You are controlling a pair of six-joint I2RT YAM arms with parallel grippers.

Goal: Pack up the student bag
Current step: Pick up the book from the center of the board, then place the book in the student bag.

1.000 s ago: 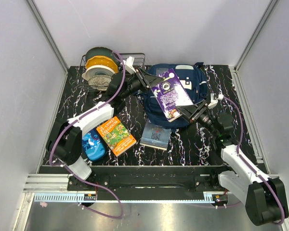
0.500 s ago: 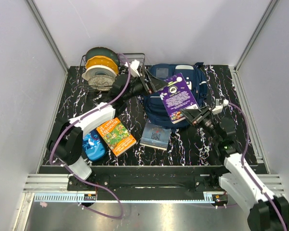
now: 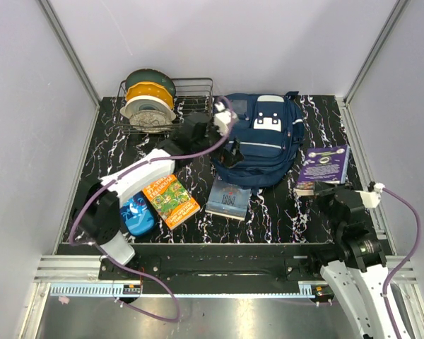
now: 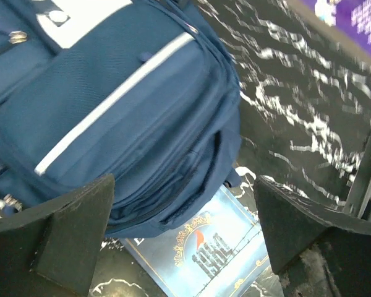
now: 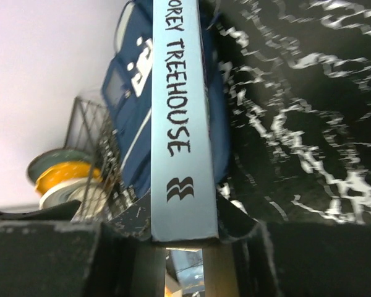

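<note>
The bag's upper zipper edge (image 3: 242,179) (image 4: 187,187) lies exposed by the blue book. My left gripper should move down and to the right in the top view next, onto that edge.
The student bag (image 3: 263,138), navy with white patches, lies flat at the back of the table; in the left wrist view the student bag (image 4: 111,111) fills the upper left. My left gripper (image 3: 230,152) hangs open at its near left edge with nothing between the fingers (image 4: 68,235). Below it lies a blue book (image 4: 210,253), partly under the bag. My right gripper (image 3: 318,187) is shut on a purple book (image 3: 324,164), right of the bag and apart from it. Its pale blue spine (image 5: 179,124) stands between the jaws of my right gripper (image 5: 184,229).
A wire rack (image 3: 191,95) at the back left holds plates and bowls (image 3: 148,99). An orange book (image 3: 171,200) and a blue pouch-like object (image 3: 136,214) lie at the front left. The blue book (image 3: 228,198) lies in front of the bag. Grey walls enclose the table.
My right arm has carried the purple book from above the bag to its right side, low over the table. My left gripper has opened and moved down to the bag's near left edge.
</note>
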